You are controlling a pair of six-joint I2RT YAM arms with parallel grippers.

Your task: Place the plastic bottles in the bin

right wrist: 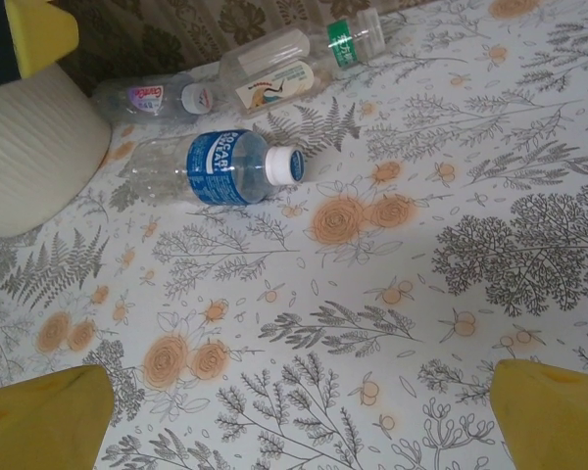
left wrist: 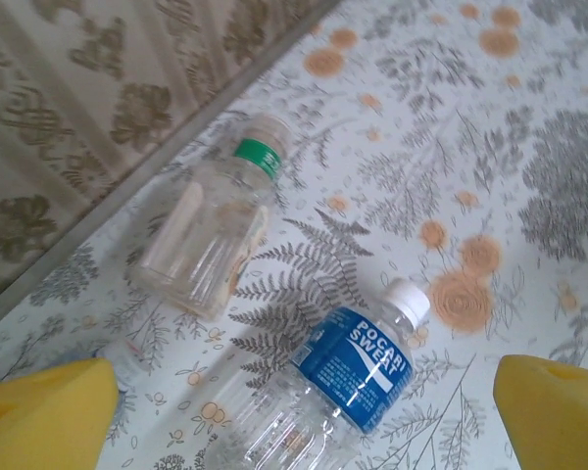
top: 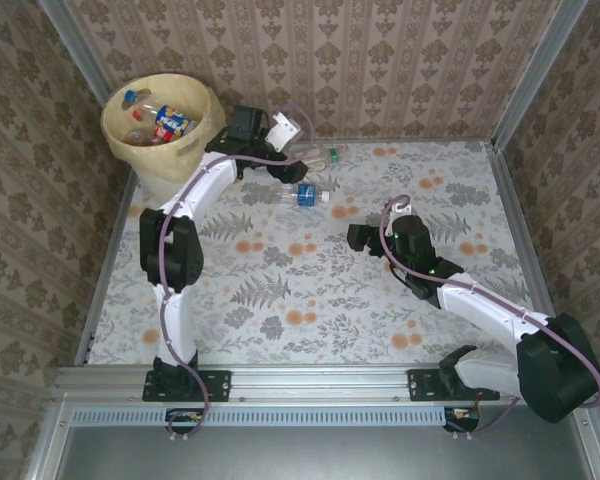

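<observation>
My open yellow fingers are still above the table with the blue-labelled bottle below them. I need to lower my left gripper onto the label of the blue-labelled bottle (top: 306, 195) (left wrist: 357, 370) next.
The cream bin (top: 175, 160) stands at the far left corner with several bottles (top: 160, 122) inside. Three bottles lie on the table beside it. One is a blue-labelled bottle (left wrist: 343, 377) with a white cap. A clear one with a green band (left wrist: 211, 230) lies by the wall. A red-labelled one (right wrist: 152, 98) lies against the bin (right wrist: 29, 147). My left gripper (left wrist: 304, 392) hangs open over the blue-labelled bottle (top: 302, 194), one yellow finger on each side, not touching it. My right gripper (right wrist: 299, 392) is open over bare floral table, well short of the blue-labelled bottle (right wrist: 220, 166).
The patterned back wall (left wrist: 69, 117) runs close behind the green-banded bottle (right wrist: 294, 54). Side walls with metal frames enclose the table. Bare floral table (top: 310, 300) stretches across the middle and right.
</observation>
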